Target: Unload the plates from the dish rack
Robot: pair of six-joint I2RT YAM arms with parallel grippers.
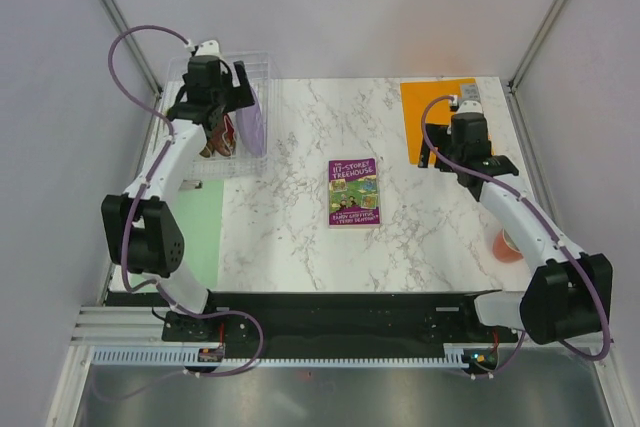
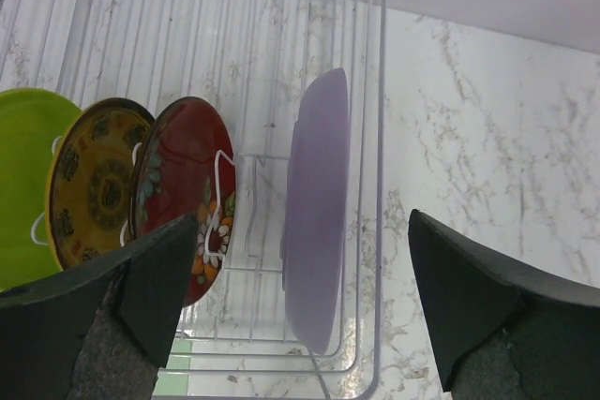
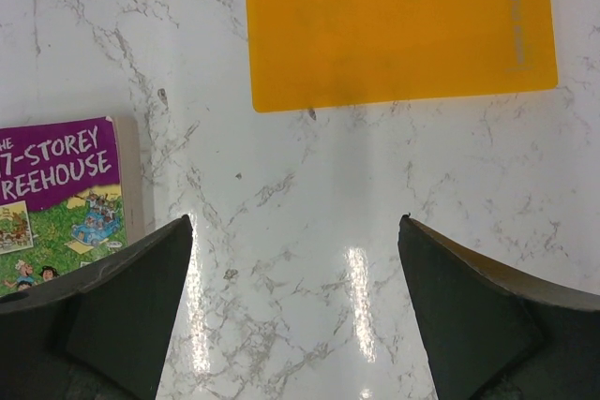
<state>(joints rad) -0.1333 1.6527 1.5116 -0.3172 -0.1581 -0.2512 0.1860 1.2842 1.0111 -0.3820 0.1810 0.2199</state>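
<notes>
I need to move my left gripper to the right in the top view and down onto the lavender plate's rim [image 1: 250, 127] [image 2: 317, 217], because a gap beside it leaves room for a finger.
The clear dish rack [image 1: 262, 59] stands at the table's back left. Its ribs and wall [image 2: 380, 138] fill the left wrist view. The plates stand on edge in it: a large lavender one [image 2: 317, 213] [image 1: 253, 117] nearest the right wall, then a dark red patterned one [image 2: 183, 185], a yellow patterned one [image 2: 94, 180] and a lime green one [image 2: 23, 175]. My left gripper [image 2: 302, 217] [image 1: 213, 119] hovers open above the rack, its jaws wide on either side of the lavender plate's rim and touching nothing. My right gripper [image 3: 295, 220] [image 1: 466, 162] is open and empty over bare marble.
A flat orange mat [image 1: 430, 112] [image 3: 398, 25] lies at the back right, just beyond my right gripper. A purple book [image 1: 353, 191] [image 3: 56, 194] lies mid-table. An orange-pink cup [image 1: 505, 245] sits under my right arm. A pale green mat [image 1: 195, 232] lies at the left edge.
</notes>
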